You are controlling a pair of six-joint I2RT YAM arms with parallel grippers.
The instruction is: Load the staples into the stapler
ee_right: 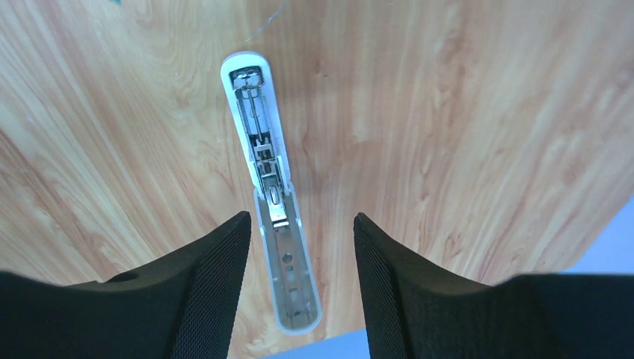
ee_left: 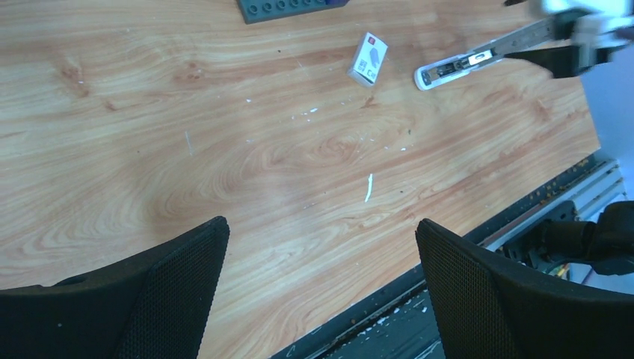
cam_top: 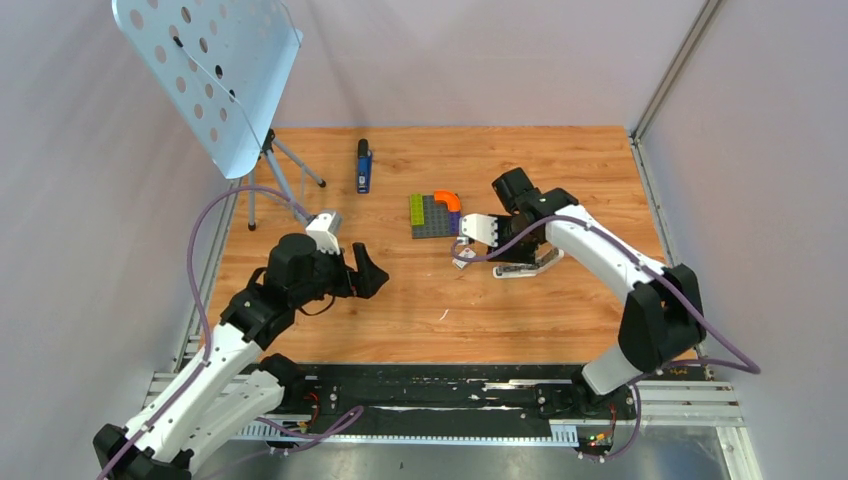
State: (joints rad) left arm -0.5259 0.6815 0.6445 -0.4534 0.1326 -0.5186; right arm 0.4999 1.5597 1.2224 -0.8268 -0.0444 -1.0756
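Observation:
My left gripper will next reach outward to the blue stapler and then go down over its near blue end (cam_top: 364, 182). That end is slim enough to fit between the open fingers.
The slim blue stapler (cam_top: 363, 165) with a black end lies shut at the back of the table, far from both arms. The staples' small white printed box (ee_left: 368, 58) lies on the wood just left of a long white rounded open stapler (ee_right: 271, 187) with metal inside. My right gripper (ee_right: 299, 218) is open and straddles the near end of that stapler, with a gap on each side. It sits in front of the block plate (cam_top: 432, 213). My left gripper (ee_left: 321, 224) is open and holds nothing, well above bare wood at the left (cam_top: 368, 270).
A multicoloured block plate (ee_left: 288, 7) lies mid-table behind the box. A perforated pale-blue stand (cam_top: 215, 70) on a tripod fills the back left corner. The table's front edge and a black rail (ee_left: 478, 247) run across the lower right of my left wrist view. A thin white sliver (ee_left: 368, 187) lies on the wood.

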